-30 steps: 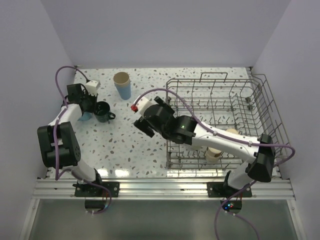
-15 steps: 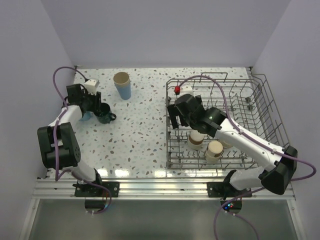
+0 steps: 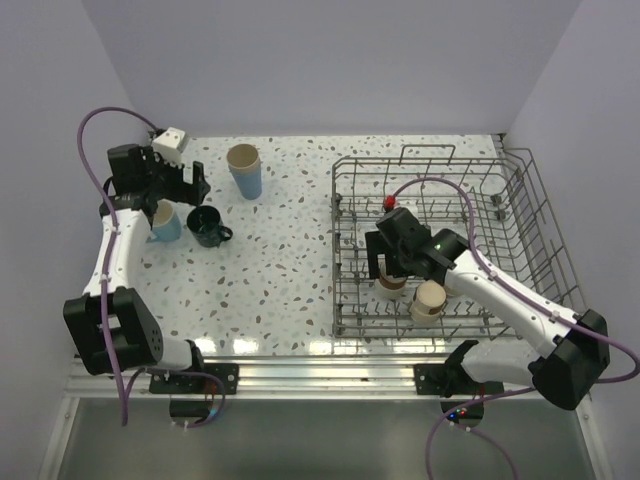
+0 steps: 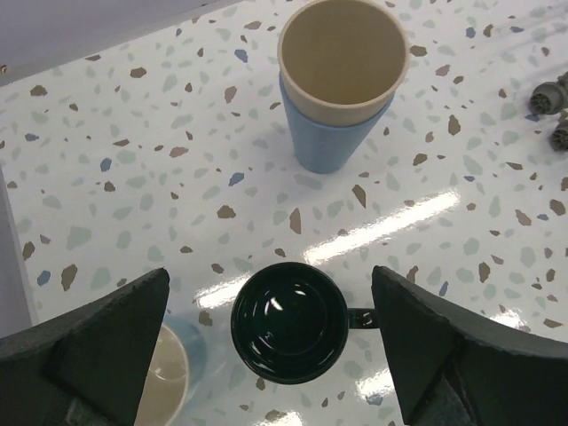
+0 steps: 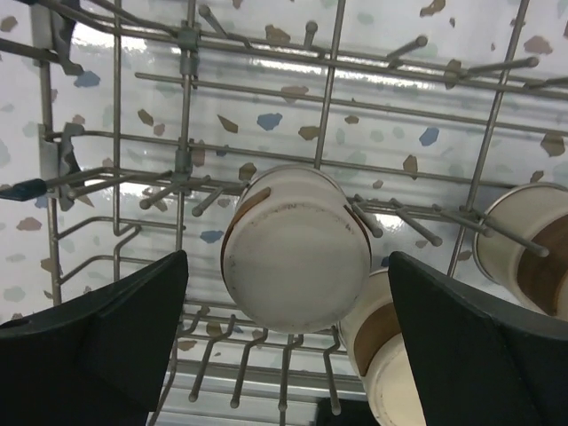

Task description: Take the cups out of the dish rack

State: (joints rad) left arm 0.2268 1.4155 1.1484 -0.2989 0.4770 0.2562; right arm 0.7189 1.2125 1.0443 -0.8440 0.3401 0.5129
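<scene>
Next, my left gripper rises and tilts toward the dish rack [image 3: 541,204] to close on the leftmost rack cup's rim [image 3: 391,294], because my right gripper straddles that cup's upturned base.
The dish rack [image 3: 541,204] fills the right of the table. Short beige-and-brown cups [image 3: 391,285] [image 3: 430,299] sit upside down on its tines near the front. My right gripper [image 3: 391,262] [image 5: 288,266] is open, one finger on each side of the leftmost rack cup [image 5: 295,256]; two more cups [image 5: 383,348] [image 5: 529,245] lie beside it. On the left, the dark teal mug [image 3: 206,225] [image 4: 289,321] stands upright on the table. My left gripper [image 3: 185,184] [image 4: 269,293] hangs open above it, not touching.
A light blue mug [image 3: 164,222] [image 4: 165,373] stands just left of the dark mug. A beige tumbler nested in a light blue one [image 3: 244,170] [image 4: 341,80] stands behind them. Rack tines [image 5: 182,160] and wires surround my right gripper. White walls enclose the table.
My left gripper has opened, let go of the dark teal mug and risen away from it. The right arm has swung from the table's middle into the rack, over a short cup.
</scene>
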